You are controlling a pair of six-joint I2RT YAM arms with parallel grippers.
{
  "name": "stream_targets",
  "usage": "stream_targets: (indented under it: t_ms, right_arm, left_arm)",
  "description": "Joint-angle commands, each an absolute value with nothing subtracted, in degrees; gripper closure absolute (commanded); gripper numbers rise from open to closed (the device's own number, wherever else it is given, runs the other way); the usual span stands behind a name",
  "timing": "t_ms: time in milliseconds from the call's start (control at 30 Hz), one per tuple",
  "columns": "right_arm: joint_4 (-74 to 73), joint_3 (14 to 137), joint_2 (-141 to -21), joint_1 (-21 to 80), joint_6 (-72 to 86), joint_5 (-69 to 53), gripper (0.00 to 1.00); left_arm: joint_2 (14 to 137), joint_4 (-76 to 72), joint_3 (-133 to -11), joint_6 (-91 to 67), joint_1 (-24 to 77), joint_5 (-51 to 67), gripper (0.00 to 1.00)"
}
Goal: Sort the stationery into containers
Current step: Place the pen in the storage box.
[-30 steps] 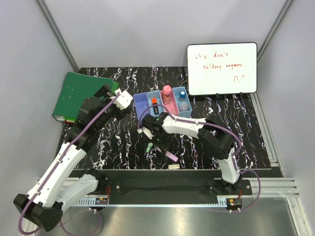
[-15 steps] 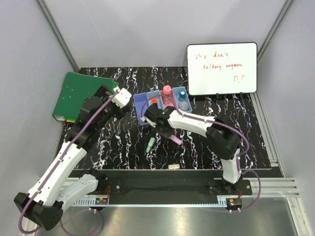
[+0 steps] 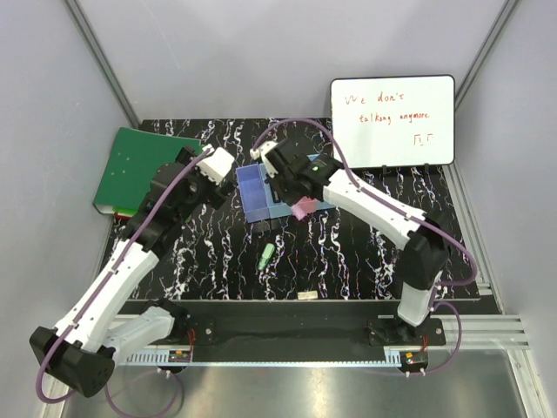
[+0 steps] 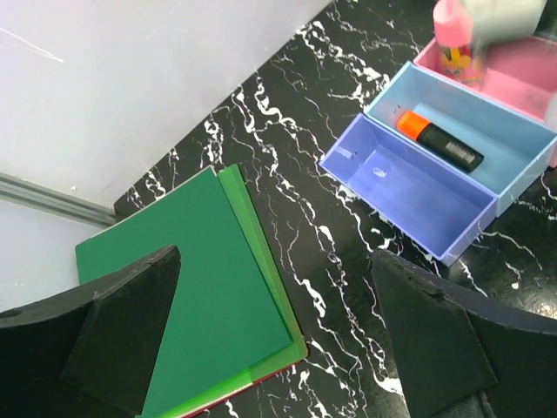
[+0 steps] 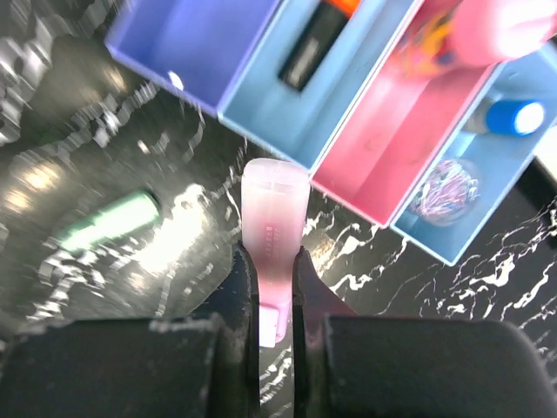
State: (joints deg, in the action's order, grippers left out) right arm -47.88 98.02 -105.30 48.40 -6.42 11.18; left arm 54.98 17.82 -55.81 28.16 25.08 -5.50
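The light blue bin already holds the orange-capped black marker (image 5: 313,48), so my right gripper will go outward over the bin next, descend and release the pink highlighter.
My right gripper (image 5: 274,279) is shut on a pink highlighter (image 5: 274,222) and holds it above the table, just in front of the row of bins; the top view shows the highlighter (image 3: 304,207) under the gripper (image 3: 296,196). The bins: an empty blue one (image 5: 196,39), a light blue one (image 5: 348,96) with the orange-capped black marker (image 5: 313,48), a pink one (image 5: 409,139) with the pink-capped tube (image 5: 487,30), and a light blue one (image 5: 487,187) with the blue-capped bottle (image 5: 513,117) and clear jar (image 5: 444,196). A green highlighter (image 3: 265,255) and a beige eraser (image 3: 307,295) lie on the table. My left gripper (image 4: 278,331) is open and empty.
A green binder (image 3: 144,165) lies at the back left, below my left gripper. A whiteboard (image 3: 392,120) with orange writing stands at the back right. My right arm covers most of the bins in the top view.
My right gripper has lifted the pink highlighter off the table and carried it back towards the bins. The left arm has barely shifted.
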Motion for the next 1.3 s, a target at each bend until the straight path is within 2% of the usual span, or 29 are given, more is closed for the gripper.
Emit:
stream_targets:
  t_ms: [0, 200, 500, 1267]
  right_arm:
    - [-46.76, 103.62, -100.72, 45.71, -0.37, 7.83, 1.0]
    - [-43.69, 110.38, -102.82, 41.14, 6.06, 7.47, 1.0]
    - [-41.84, 119.87, -115.99, 40.43, 4.13, 6.41, 1.0]
    - [-41.04, 130.86, -135.08, 40.08, 1.06, 5.54, 1.0]
  left_arm:
    - [55.28, 15.56, -58.8, 26.02, 25.22, -6.59, 0.01]
    - [56.69, 15.03, -59.41, 22.5, 25.22, -5.45, 0.01]
    - [56.08, 14.5, -62.05, 22.67, 25.22, -6.68, 0.01]
    - [47.81, 14.5, -60.91, 28.12, 25.22, -7.38, 0.01]
